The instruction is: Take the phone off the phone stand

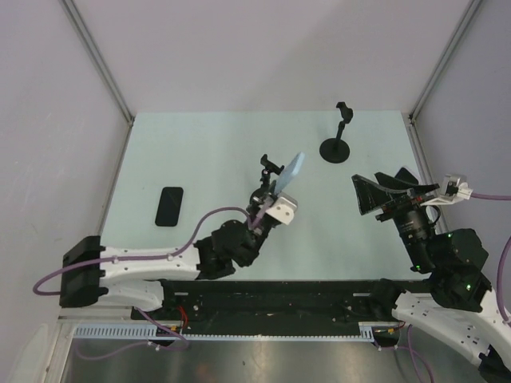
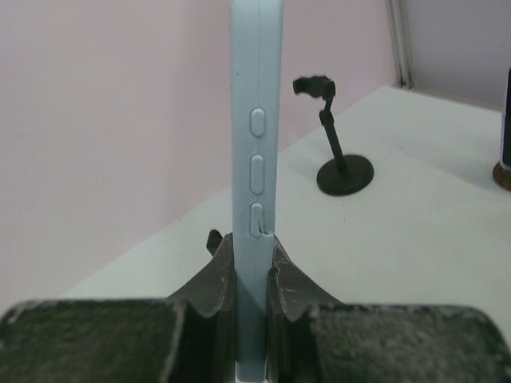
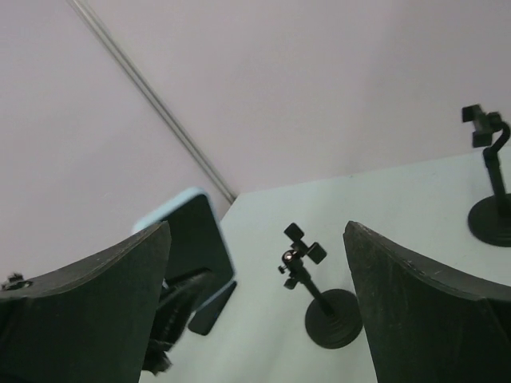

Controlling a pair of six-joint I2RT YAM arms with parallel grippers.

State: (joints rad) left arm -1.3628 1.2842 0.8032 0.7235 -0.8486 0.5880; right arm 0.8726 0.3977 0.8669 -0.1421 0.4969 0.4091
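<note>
The clear tabletop [image 1: 196,201] beside the black phone is below and to the left in the top view. My left gripper should swing there next, lower and let go.
A phone in a light blue case [image 1: 295,169] is held in the air by my left gripper [image 1: 281,188], which is shut on its lower end. In the left wrist view the phone [image 2: 255,152] stands edge-on between the fingers [image 2: 214,279]. The phone is clear of the near phone stand [image 1: 271,167], whose empty clamp is just left of it. In the right wrist view the phone [image 3: 190,235] is to the left of that stand [image 3: 313,291]. My right gripper [image 1: 382,190] is open and empty, well to the right [image 3: 257,231].
A second black stand [image 1: 339,137] is at the back of the table, also in the left wrist view [image 2: 339,155] and the right wrist view [image 3: 491,187]. A black phone [image 1: 169,206] lies flat at the left. Walls enclose the table [image 1: 200,144].
</note>
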